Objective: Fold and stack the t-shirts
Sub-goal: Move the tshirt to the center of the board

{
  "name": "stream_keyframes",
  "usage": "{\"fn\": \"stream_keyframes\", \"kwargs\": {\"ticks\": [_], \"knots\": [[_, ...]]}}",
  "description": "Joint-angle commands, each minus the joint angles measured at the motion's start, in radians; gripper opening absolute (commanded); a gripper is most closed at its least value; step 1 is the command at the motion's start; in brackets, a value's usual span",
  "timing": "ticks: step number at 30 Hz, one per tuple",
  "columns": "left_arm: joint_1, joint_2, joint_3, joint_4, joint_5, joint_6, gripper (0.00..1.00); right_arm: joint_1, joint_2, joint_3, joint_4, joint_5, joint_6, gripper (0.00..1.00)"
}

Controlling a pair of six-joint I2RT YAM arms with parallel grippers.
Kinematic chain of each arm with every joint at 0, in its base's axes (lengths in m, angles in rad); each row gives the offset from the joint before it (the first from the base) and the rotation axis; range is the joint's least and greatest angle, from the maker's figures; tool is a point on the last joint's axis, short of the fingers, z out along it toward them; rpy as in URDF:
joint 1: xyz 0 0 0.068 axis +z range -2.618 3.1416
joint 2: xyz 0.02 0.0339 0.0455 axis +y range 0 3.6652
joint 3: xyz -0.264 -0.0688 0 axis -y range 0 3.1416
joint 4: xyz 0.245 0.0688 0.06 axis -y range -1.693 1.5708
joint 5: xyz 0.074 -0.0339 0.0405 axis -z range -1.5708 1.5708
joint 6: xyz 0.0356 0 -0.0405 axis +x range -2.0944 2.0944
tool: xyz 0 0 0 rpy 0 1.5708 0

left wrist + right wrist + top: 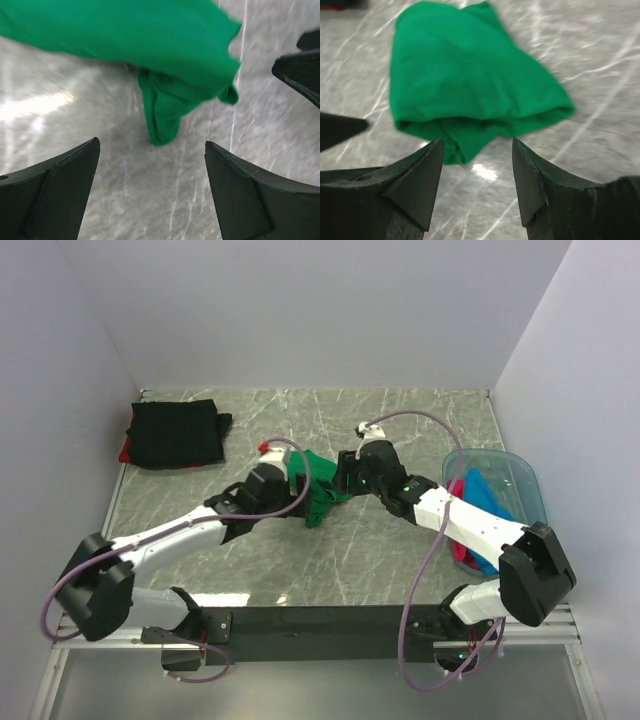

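The loose fold (315,516) (465,147) is at the green t-shirt's near edge, and my right gripper will lower to it next.
A bright green t-shirt (322,496) lies bunched and roughly folded on the marble table, between my two grippers. My left gripper (294,480) stands open just to its left. In the left wrist view the green t-shirt (165,60) has a loose end hanging toward the left gripper (151,151), which holds nothing. My right gripper (346,474) is open at the shirt's right side. In the right wrist view the green t-shirt (470,85) lies just beyond the empty right gripper (477,146). A folded black t-shirt (176,432) lies at the back left on a red one (125,453).
A translucent blue tub (522,468) at the right edge holds a blue t-shirt (482,490) and a pink t-shirt (462,552). White walls close in the table on the left, back and right. A finger of the other arm (300,70) shows close by in the left wrist view.
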Motion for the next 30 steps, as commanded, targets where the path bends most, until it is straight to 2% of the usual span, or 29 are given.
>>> {"fn": "stream_keyframes", "kwargs": {"ticks": [1, 7, 19, 26, 30], "knots": [[-0.051, 0.060, 0.003, 0.073, 0.000, -0.032, 0.91, 0.003, 0.002, -0.045, 0.150, -0.146, 0.024, 0.64], [-0.074, 0.124, 0.000, 0.095, 0.013, -0.037, 0.82, 0.004, 0.028, -0.090, 0.169, -0.232, 0.043, 0.61], [-0.097, 0.273, 0.049, 0.121, -0.056, -0.049, 0.80, 0.006, 0.077, -0.105, 0.175, -0.194, 0.032, 0.58], [-0.097, 0.314, 0.063, 0.175, -0.028, -0.051, 0.76, 0.004, 0.120, -0.082, 0.181, -0.146, 0.026, 0.50], [-0.097, 0.340, 0.064, 0.189, -0.017, -0.055, 0.67, 0.006, 0.128, -0.084, 0.198, -0.135, 0.033, 0.44]]}}
